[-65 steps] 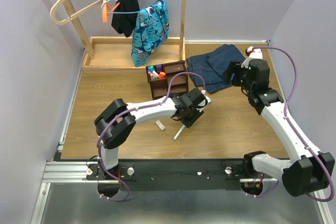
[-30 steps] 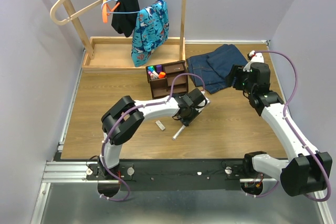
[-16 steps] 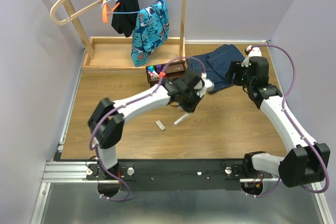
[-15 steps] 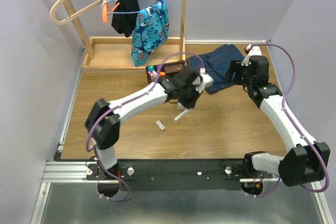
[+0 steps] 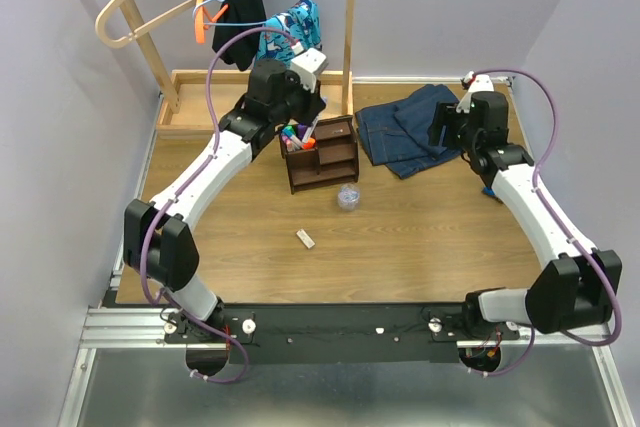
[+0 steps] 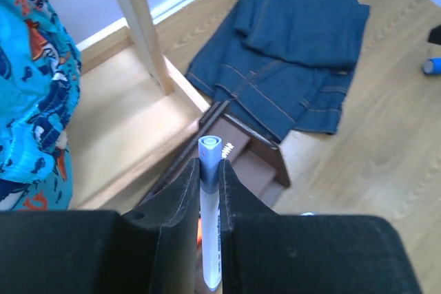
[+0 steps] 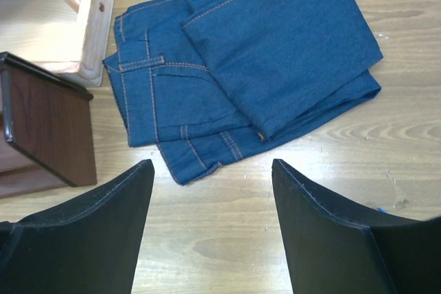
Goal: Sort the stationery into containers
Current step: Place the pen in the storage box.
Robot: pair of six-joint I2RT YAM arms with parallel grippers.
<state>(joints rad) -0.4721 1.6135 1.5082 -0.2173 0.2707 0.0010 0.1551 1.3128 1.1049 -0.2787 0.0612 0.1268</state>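
Note:
Coloured markers already stand in one section of the organiser (image 5: 298,138), so the robot's left gripper will lower the upright white pen among them next.
My left gripper (image 5: 303,119) is shut on a thin white pen (image 6: 209,204) with a grey-blue cap, held upright over the dark brown organiser (image 5: 325,155). In the left wrist view the pen's cap sticks out past the fingertips (image 6: 187,182), above the organiser's (image 6: 256,151) back edge. Coloured markers (image 5: 296,134) stand in its left compartment. A clear round tub (image 5: 347,197) and a small white eraser (image 5: 305,238) lie on the table in front of it. My right gripper (image 7: 213,166) hangs open and empty over bare wood beside the jeans (image 7: 255,53). A blue-capped bottle (image 6: 433,66) lies at far right.
Folded blue jeans (image 5: 410,127) lie right of the organiser. A pale wooden tray (image 5: 215,102) with tall posts (image 6: 141,25) stands behind it, with a patterned shirt (image 5: 290,27) and hangers above. The organiser's side (image 7: 41,129) is at the left in the right wrist view.
My left arm lifted the pen off the table and swung it back and left over the organiser, uncovering the clear tub. The right arm shifted only slightly.

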